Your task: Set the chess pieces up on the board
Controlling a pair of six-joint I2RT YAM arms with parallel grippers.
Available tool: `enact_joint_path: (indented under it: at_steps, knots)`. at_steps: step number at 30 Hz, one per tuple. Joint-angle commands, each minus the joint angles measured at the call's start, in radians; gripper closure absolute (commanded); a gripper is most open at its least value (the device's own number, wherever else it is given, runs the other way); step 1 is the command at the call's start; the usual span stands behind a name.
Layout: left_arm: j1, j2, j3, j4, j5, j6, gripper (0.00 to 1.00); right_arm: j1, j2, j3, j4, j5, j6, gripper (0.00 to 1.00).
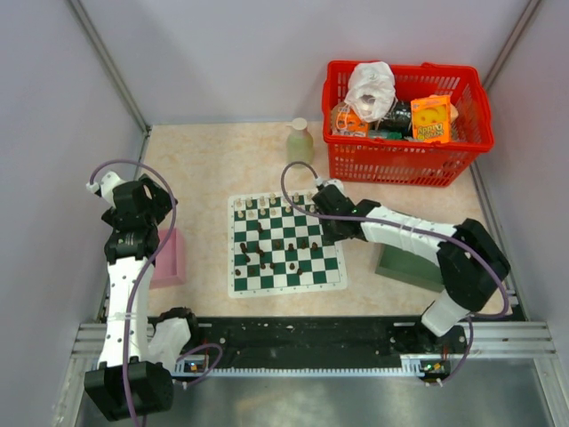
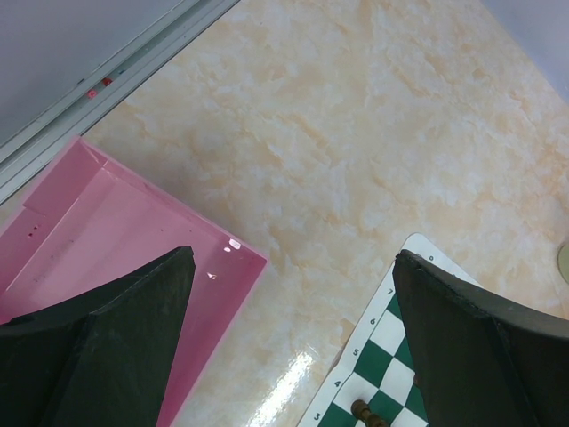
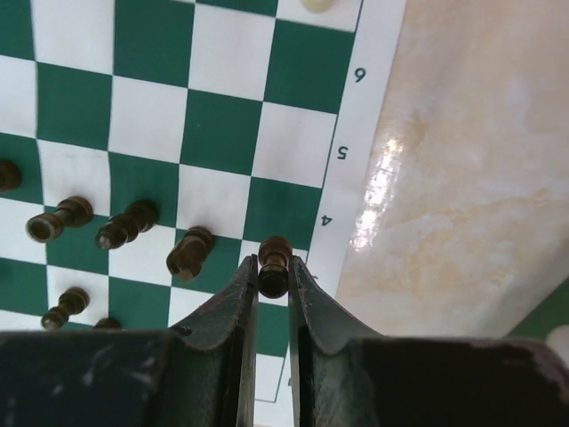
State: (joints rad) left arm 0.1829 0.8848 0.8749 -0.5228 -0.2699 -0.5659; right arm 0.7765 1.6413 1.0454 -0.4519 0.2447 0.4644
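Observation:
The board's near corner (image 1: 241,282) by the pink tray has free squares, so my right gripper will swing there, to the left in the top view, and let go.
The board (image 1: 286,286) lies flat in the middle of the table. Pale chess pieces (image 1: 258,206) line its far edge, and dark ones (image 1: 276,249) stand scattered over its middle. My right gripper (image 1: 324,233) reaches over the board's right side. In the right wrist view, that gripper (image 3: 273,267) is shut on a dark pawn (image 3: 274,253) standing by the right border of the board (image 3: 222,98). More dark pieces (image 3: 188,252) stand to the pawn's left. My left gripper (image 2: 293,258) hangs wide open and empty above bare table, between the pink tray (image 2: 107,222) and the board's corner (image 2: 382,347).
A red basket (image 1: 404,169) of packets stands at the back right, with a small bottle (image 1: 300,140) to its left. A dark green tray (image 1: 404,267) lies right of the board, under my right arm. The pink tray (image 1: 169,258) sits left of the board. Walls close in on both sides.

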Motion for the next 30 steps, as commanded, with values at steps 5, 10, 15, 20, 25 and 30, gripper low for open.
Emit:
enact_joint_path:
  at_steps: [5, 10, 15, 20, 25, 30]
  knots:
    - [0.007, -0.01, 0.003, 0.052, -0.006, 0.009, 0.01, 0.145, -0.155, 0.174, -0.044, 0.064, -0.05, 0.89]
    - [0.009, -0.014, -0.002, 0.047, -0.019, 0.0, 0.01, 0.341, -0.026, 0.263, 0.019, -0.01, -0.007, 0.89]
    - [0.01, -0.023, -0.002, 0.038, -0.04, -0.002, 0.01, 0.473, 0.164, 0.385, 0.055, -0.045, 0.011, 0.9]
    - [0.012, -0.03, -0.005, 0.037, -0.055, -0.006, 0.01, 0.526, 0.293, 0.479, 0.056, -0.053, 0.005, 0.9]
    - [0.013, -0.035, -0.002, 0.035, -0.051, -0.008, 0.01, 0.534, 0.371, 0.519, 0.058, -0.064, -0.009, 0.89]
    - [0.013, -0.04, -0.01, 0.037, -0.049, -0.009, 0.01, 0.535, 0.405, 0.536, 0.065, -0.055, -0.032, 0.89]
